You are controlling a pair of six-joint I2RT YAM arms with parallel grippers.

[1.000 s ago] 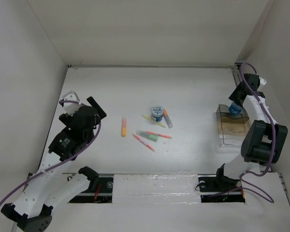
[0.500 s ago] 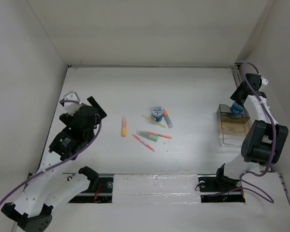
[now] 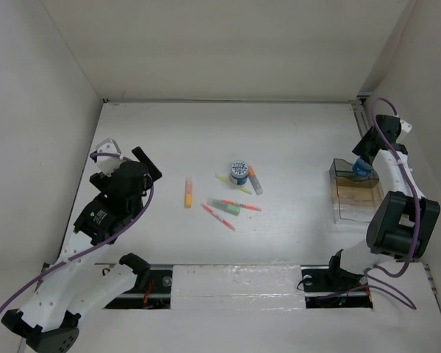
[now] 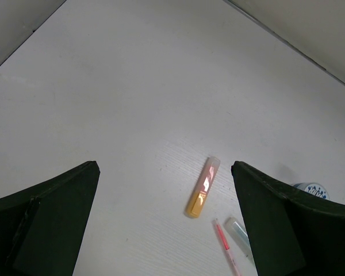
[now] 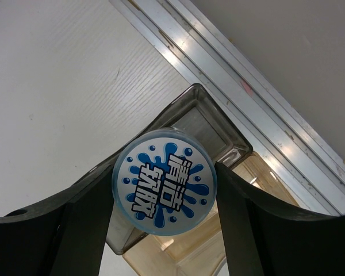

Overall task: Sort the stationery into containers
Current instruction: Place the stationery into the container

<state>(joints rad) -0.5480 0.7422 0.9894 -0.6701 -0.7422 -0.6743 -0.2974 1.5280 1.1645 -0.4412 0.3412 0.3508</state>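
Note:
The right gripper eases toward the metal bar next and lowers to release the blue jar, as the tray's far end section (image 3: 347, 169) (image 5: 202, 127) lies below the gripper.
My right gripper (image 3: 363, 162) is shut on a round blue-and-white jar (image 5: 164, 181) and holds it over the far end compartment of the clear tan-bottomed tray (image 3: 356, 197). The tray also shows in the right wrist view (image 5: 218, 132). A second jar (image 3: 239, 170) stands mid-table. Beside it lie a yellow marker (image 3: 231, 182), an orange-tipped marker (image 3: 256, 180), a green marker (image 3: 226, 207) and two red-pink pens (image 3: 217, 216). An orange marker (image 3: 188, 193) lies apart to their left. My left gripper (image 3: 148, 166) is open and empty, left of it; the marker shows between its fingers in the left wrist view (image 4: 203, 187).
White walls close in the table on the left, back and right. A metal rail (image 5: 259, 109) runs along the right edge just behind the tray. In the left wrist view a red pen (image 4: 226, 244) and the second jar (image 4: 311, 190) show near the right finger.
My right gripper has shifted slightly to the right with the jar, staying over the tray's far end. The left arm and the loose stationery have not moved.

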